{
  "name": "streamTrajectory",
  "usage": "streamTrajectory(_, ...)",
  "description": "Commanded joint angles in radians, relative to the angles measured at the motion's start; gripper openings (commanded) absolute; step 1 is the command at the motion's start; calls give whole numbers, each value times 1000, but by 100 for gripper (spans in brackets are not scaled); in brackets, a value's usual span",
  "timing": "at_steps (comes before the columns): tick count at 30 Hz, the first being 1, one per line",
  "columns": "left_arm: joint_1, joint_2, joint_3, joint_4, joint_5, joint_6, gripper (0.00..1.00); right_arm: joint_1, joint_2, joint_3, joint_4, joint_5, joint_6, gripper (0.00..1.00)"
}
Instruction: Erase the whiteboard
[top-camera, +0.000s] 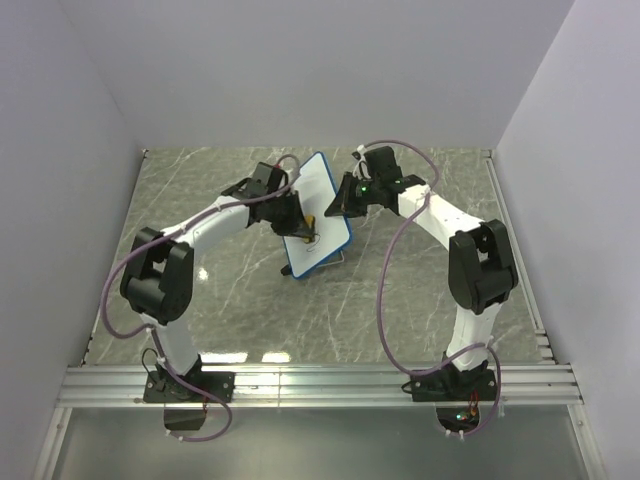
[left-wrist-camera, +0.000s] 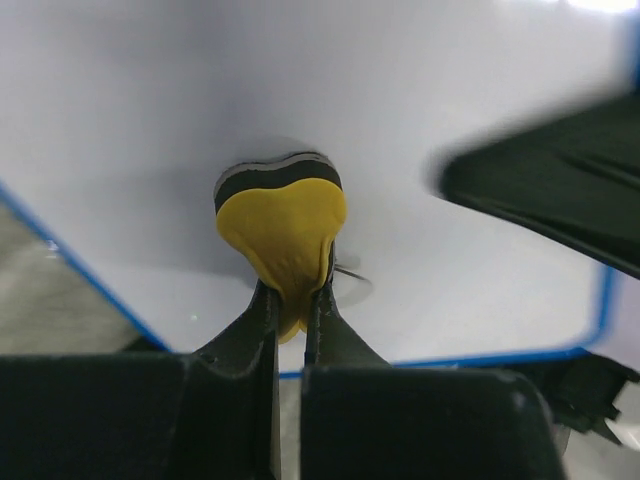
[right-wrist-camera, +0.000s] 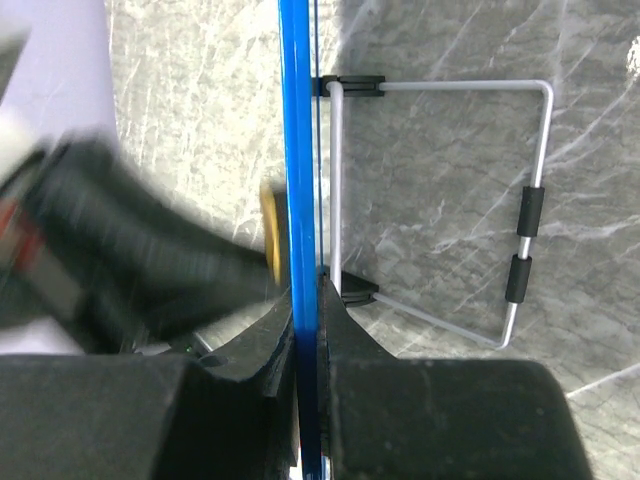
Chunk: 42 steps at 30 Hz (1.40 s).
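Bare marble is below, to the left of my left gripper in the top view. My left gripper should wipe the stroke (left-wrist-camera: 350, 270), then move down off the board to let go of the eraser.
The whiteboard (top-camera: 322, 215), white with a thin blue rim, stands tilted on the marble table, propped on a wire stand (right-wrist-camera: 535, 210). My left gripper (top-camera: 305, 222) is shut on the yellow eraser (left-wrist-camera: 284, 235) and presses its black-backed pad against the white face (left-wrist-camera: 150, 120). A short black marker stroke (left-wrist-camera: 350, 270) shows just right of the eraser. My right gripper (top-camera: 342, 205) is shut on the board's blue edge (right-wrist-camera: 297, 150), seen edge-on between its fingers (right-wrist-camera: 345, 310). The eraser also shows in the right wrist view (right-wrist-camera: 270, 232), left of the rim.
The grey marble table (top-camera: 420, 300) lies under both arms, with white walls on three sides. A metal rail (top-camera: 320, 380) runs along the near edge by the arm bases. The blurred right gripper (left-wrist-camera: 560, 195) shows dark in the left wrist view.
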Motion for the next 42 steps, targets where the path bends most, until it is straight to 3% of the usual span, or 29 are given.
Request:
streamTrajectory(1, -128, -53, 46, 16, 83, -61, 0, 79, 106, -7, -69, -73, -7, 0)
streamTrajectory(13, -131, -110, -36, -1, -16, -81, 0, 78, 120, -1, -55, -78, 11, 0)
streamTrajectory(29, 88, -73, -322, 34, -69, -3, 0, 55, 102, -22, -58, -66, 8, 0)
streamTrajectory(37, 88, -81, -231, 11, -40, -15, 0, 55, 109, -19, -61, -61, 8, 0)
streamTrajectory(42, 27, -85, -101, -22, -22, -58, 0, 55, 119, -4, -70, -61, 8, 0)
